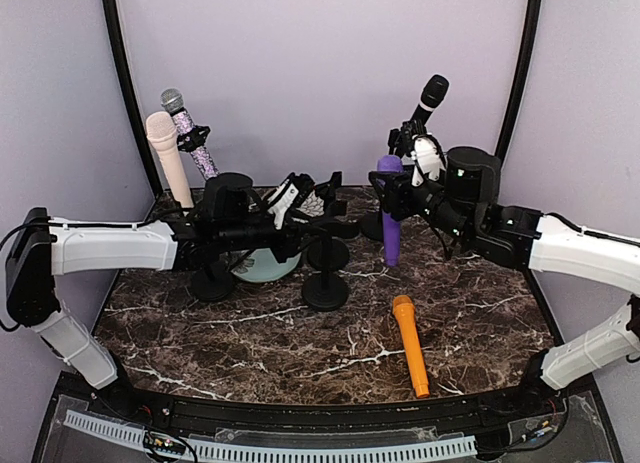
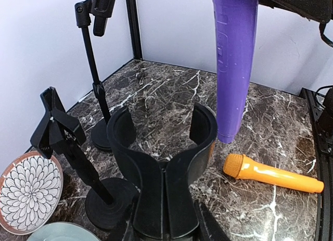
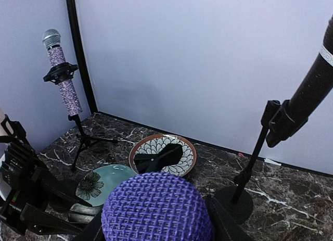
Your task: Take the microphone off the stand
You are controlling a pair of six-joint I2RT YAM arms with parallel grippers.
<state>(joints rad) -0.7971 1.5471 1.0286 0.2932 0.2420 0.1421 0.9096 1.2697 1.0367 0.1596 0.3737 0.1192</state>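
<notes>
The piece of bare marble (image 1: 438,349) beside the orange microphone is clear, so my right gripper should next move down and back, tilting downward, and release the purple microphone (image 1: 390,223) there.
The purple microphone (image 1: 390,223) hangs upright above the table, free of any stand, and my right gripper (image 1: 402,191) is shut on its upper body. In the right wrist view its mesh head (image 3: 156,207) fills the gap between my fingers. In the left wrist view the purple body (image 2: 234,69) hangs just beyond an empty black U-shaped stand clip (image 2: 161,163). My left gripper (image 2: 166,225) is shut on that clip's lower part. From above, the left gripper (image 1: 295,198) sits mid-table beside the clip (image 1: 332,188). The clip's stand base is hidden in the wrist view.
An orange microphone (image 1: 410,343) lies on the marble near the front. A black microphone (image 1: 430,93) sits in a stand at back right. A glitter one (image 1: 185,128) and a cream one (image 1: 168,158) stand at back left. Round stand bases (image 1: 325,291), a teal bowl (image 1: 265,268) and a patterned plate (image 3: 162,155) crowd the middle.
</notes>
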